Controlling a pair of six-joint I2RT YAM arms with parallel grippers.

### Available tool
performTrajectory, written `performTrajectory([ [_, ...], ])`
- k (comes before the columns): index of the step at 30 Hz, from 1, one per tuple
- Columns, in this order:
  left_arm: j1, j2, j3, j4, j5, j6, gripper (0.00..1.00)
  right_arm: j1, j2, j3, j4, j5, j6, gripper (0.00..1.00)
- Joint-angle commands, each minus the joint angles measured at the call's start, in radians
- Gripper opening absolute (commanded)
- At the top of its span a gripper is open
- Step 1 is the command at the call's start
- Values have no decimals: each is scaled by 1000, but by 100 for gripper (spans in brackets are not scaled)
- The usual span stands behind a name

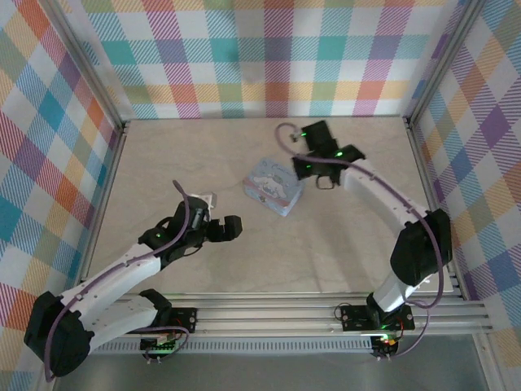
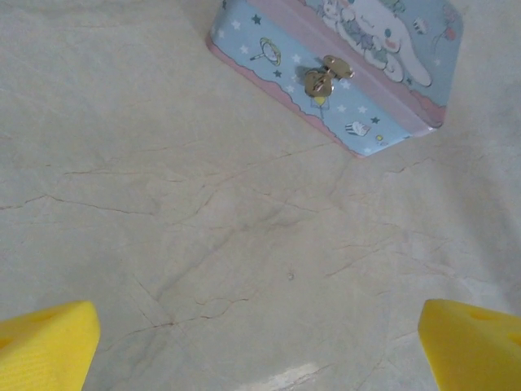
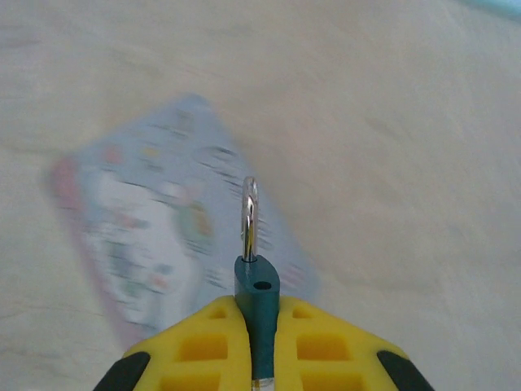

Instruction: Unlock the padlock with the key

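I should first carry the padlock away from the tin with my right gripper, then lower and release it, so it gets onto the empty table away from the tin.
My right gripper (image 3: 257, 346) is shut on a dark teal padlock (image 3: 257, 297), its yellow fingers (image 3: 203, 350) pressing both flat sides. The silver shackle (image 3: 249, 218) sticks up edge-on, and one hole in the body's top beside it is empty. In the top view this gripper (image 1: 324, 173) holds the padlock (image 1: 326, 183) just right of the tin. My left gripper (image 1: 221, 228) is open above bare table, its yellow fingertips (image 2: 45, 342) far apart with nothing between them. I cannot make out a key in any view.
A pale blue cartoon tin box (image 1: 274, 186) lies mid-table; its brass clasp (image 2: 324, 77) faces the left gripper. It shows blurred under the padlock as the tin (image 3: 155, 236). Checked walls and aluminium rails (image 1: 110, 163) enclose the beige tabletop (image 1: 326, 252).
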Motion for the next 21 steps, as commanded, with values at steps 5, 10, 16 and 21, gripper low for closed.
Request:
performTrajectory([
  [5, 13, 236, 194, -87, 89, 100, 100, -350, -6, -225, -154, -294, 103, 0],
  [10, 12, 334, 263, -61, 144, 113, 100, -437, 115, -236, -148, -274, 53, 2],
  [16, 13, 356, 268, -50, 163, 109, 100, -447, 175, -225, -87, -161, 31, 8],
  [21, 13, 336, 247, -60, 138, 109, 100, -447, 206, -189, -89, -109, 16, 31],
])
